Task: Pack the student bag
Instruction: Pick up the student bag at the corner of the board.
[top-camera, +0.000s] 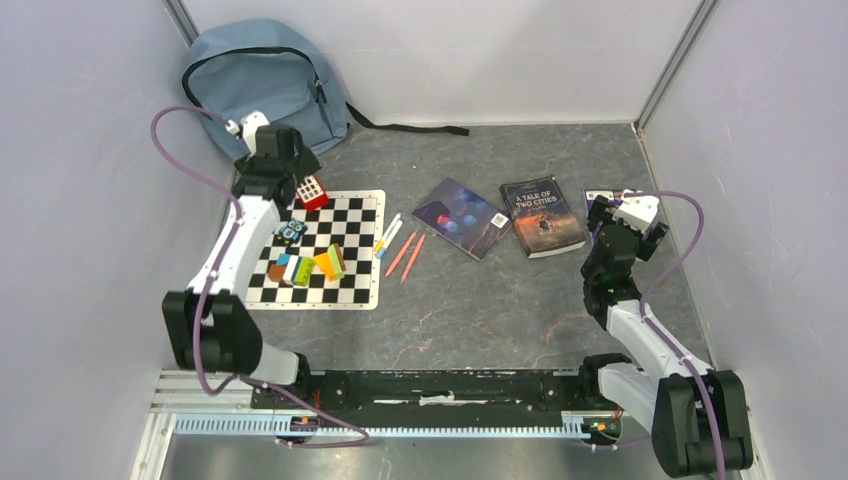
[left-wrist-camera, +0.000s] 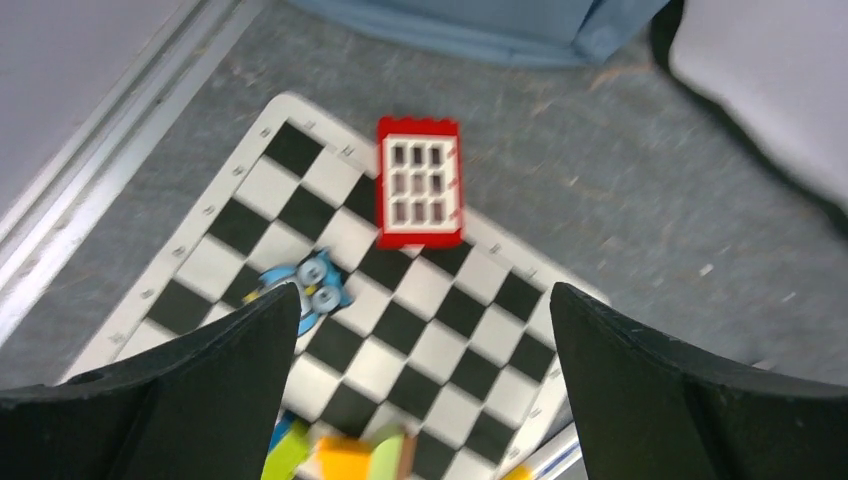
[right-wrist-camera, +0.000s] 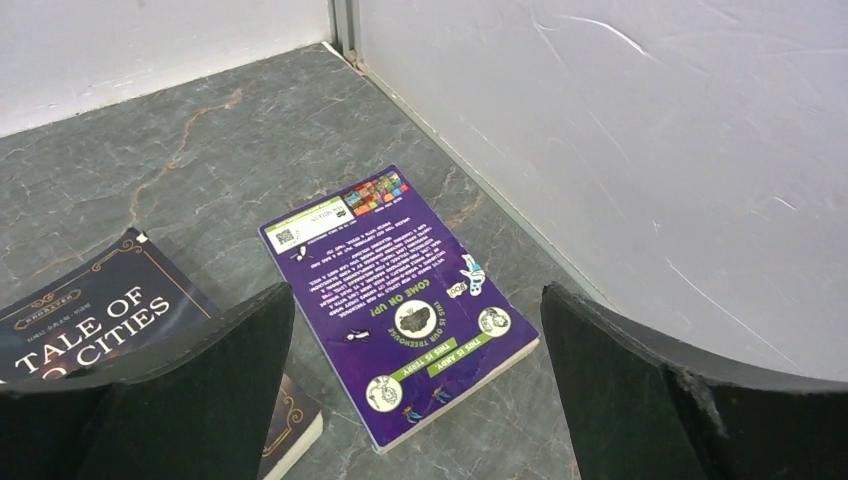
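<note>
My left gripper will next travel outward past the student bag's lower edge and close on the black upper zipper (top-camera: 287, 50), because that zipper lies farther out.
The blue-grey student bag (top-camera: 262, 82) leans in the far left corner; its lower edge shows in the left wrist view (left-wrist-camera: 480, 25). My left gripper (top-camera: 292, 163) is open and empty, above the far edge of the checkered mat (top-camera: 350, 250), just short of the bag. A red block (left-wrist-camera: 419, 183) lies on the mat ahead of its fingers. My right gripper (top-camera: 612, 212) is open and empty above a purple book (right-wrist-camera: 400, 300) near the right wall. The "Tale of Two Cities" book (top-camera: 541, 216) lies to its left.
On the mat are a blue owl toy (top-camera: 291, 232) and coloured blocks (top-camera: 312, 266). Pens (top-camera: 400, 245) lie beside the mat. A third book with a blue cover (top-camera: 462, 217) lies mid-table. The bag's black strap (top-camera: 410, 127) trails along the back wall.
</note>
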